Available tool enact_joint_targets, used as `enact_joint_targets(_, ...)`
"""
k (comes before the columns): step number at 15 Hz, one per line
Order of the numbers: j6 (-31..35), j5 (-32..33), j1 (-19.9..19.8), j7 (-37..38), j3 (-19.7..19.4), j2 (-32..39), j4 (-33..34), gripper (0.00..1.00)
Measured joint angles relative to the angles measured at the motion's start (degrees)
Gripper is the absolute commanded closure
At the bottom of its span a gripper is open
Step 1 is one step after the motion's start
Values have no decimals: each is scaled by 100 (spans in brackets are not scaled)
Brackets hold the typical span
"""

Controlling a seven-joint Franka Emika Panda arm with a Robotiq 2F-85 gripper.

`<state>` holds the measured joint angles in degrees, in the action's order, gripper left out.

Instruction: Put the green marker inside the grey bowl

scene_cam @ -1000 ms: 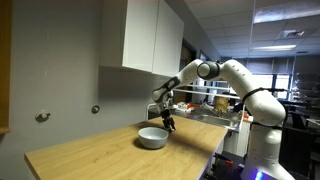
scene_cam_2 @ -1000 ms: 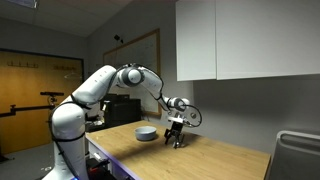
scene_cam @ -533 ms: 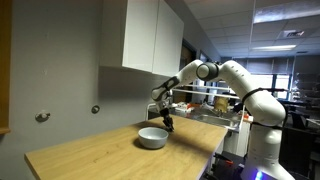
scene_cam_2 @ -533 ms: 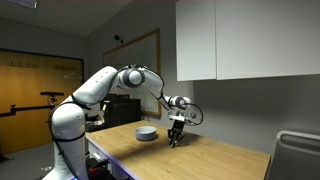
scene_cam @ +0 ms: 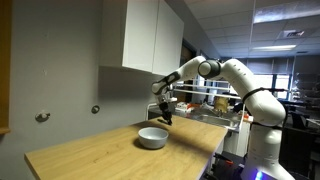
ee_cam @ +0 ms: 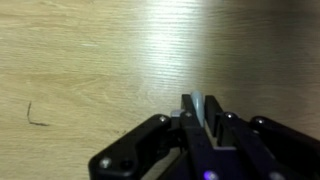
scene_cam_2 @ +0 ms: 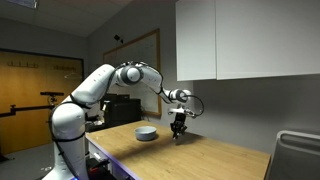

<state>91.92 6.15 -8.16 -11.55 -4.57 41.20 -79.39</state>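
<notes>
My gripper raises the marker (ee_cam: 198, 101) over the grey bowl's open top next, then lowers it inside, since it is held low beside the bowl.
In the wrist view my gripper (ee_cam: 199, 106) is shut on the green marker (ee_cam: 198, 101), whose pale tip sticks out between the two dark fingers above bare wood. In both exterior views the gripper (scene_cam: 167, 120) (scene_cam_2: 179, 133) hangs a little above the wooden table, just beside the grey bowl. The marker is too small to make out there. The grey bowl (scene_cam: 153, 138) (scene_cam_2: 147, 133) sits on the table, round and shallow, with nothing visible inside it.
The wooden table (scene_cam: 100, 155) runs along a grey wall under white wall cabinets (scene_cam: 150, 38). A thin dark curved mark (ee_cam: 38, 115) lies on the wood in the wrist view. The robot's base (scene_cam_2: 65, 150) stands at one end of the table.
The gripper has shut on the marker at the table surface and risen a little above the table. The bowl has not moved.
</notes>
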Motion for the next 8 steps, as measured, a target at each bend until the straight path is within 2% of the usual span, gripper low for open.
enact_joint_targets(8, 511, -676, 319, 1702, 52, -1413, -618, 87)
